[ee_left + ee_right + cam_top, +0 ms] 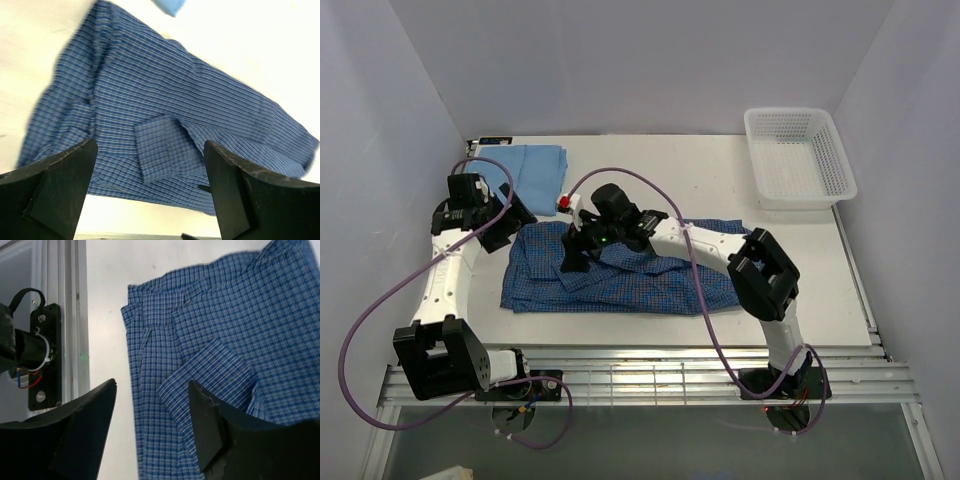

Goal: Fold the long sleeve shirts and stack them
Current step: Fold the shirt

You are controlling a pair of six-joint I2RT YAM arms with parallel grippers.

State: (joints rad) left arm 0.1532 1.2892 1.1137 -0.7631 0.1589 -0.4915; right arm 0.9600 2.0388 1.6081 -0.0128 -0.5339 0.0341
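The left gripper moves over the checked shirt point(620, 275) toward the cuff and down onto the raised fold beside the cuff's far corner next.
The dark blue checked shirt point(620, 275) lies spread on the table point(700, 180), rumpled, with a sleeve cuff folded onto its body. It fills the left wrist view point(165, 115) and the right wrist view point(225, 340). The plain light blue shirt point(528, 170) lies folded at the back left; its corner shows in the left wrist view point(170, 6). My left gripper point(515, 215) is open and empty, just off the checked shirt's left edge. My right gripper point(575, 255) is open and empty, above the checked shirt's left part, near the cuff point(207, 372).
A white plastic mesh basket point(798, 155) stands at the back right corner. A small red object point(563, 204) sits by the right arm's wrist. The table's front edge has a metal rail point(640, 365). Grey walls enclose the table on three sides.
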